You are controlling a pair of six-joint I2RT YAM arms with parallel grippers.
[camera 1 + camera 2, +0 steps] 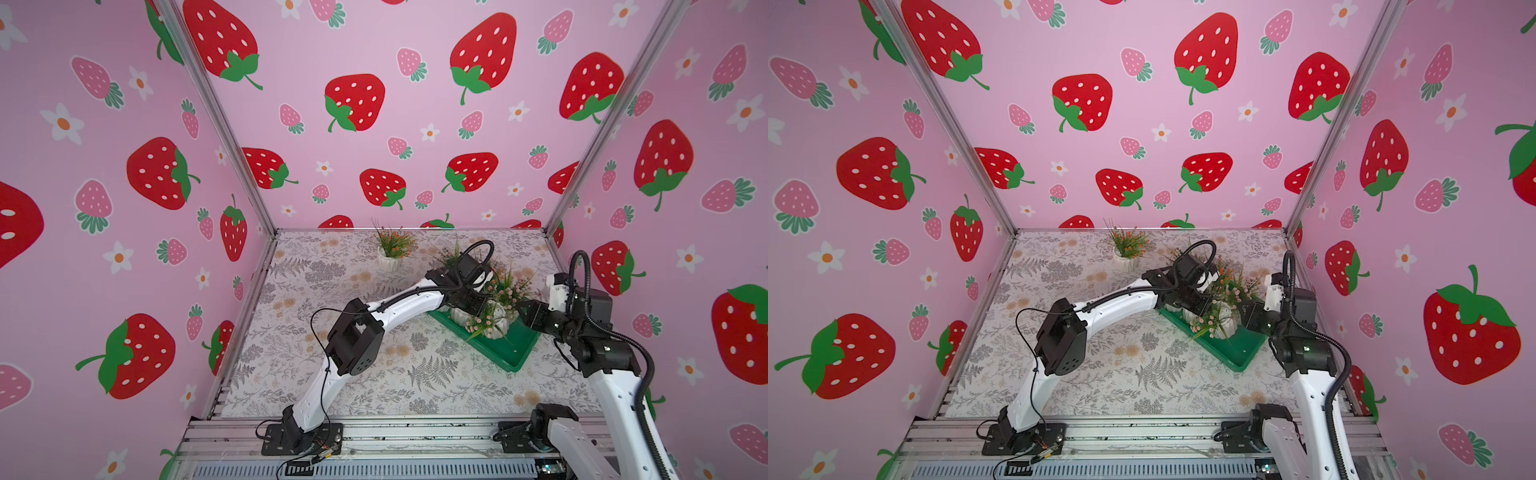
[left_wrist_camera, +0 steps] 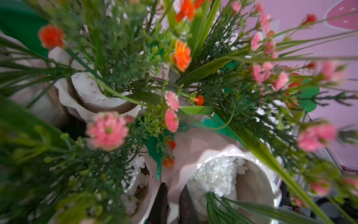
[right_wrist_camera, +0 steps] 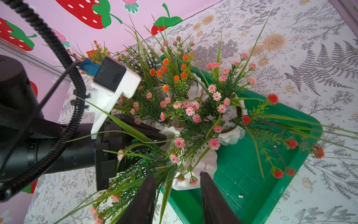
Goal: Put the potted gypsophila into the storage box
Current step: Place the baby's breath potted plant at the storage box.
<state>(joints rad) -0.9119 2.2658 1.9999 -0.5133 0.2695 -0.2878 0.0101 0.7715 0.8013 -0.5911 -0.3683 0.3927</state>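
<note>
The held white pot hangs over the storage box (image 1: 513,359), so my left gripper will next move down toward the storage box's green bottom beside the other pots and release the pot's rim.
The green storage box (image 1: 513,359) (image 1: 1239,355) lies on the right of the table, and several white pots of pink, orange and red gypsophila stand crowded at its far end. In the left wrist view my left gripper (image 2: 174,189) is shut on the scalloped rim of one white pot (image 2: 257,184) packed with white foam. That pot sits among the others over the box (image 3: 251,174); whether it rests on the floor is hidden. My right gripper (image 3: 177,174) hangs open above the box's near edge, with only grass blades between its fingers and a pink-flowered pot (image 3: 193,184) just beyond.
Another white pot with orange flowers (image 1: 390,259) (image 1: 1126,262) stands alone on the table near the back wall. The left arm's forearm (image 1: 399,303) stretches over the middle of the table. Pink strawberry walls close in three sides.
</note>
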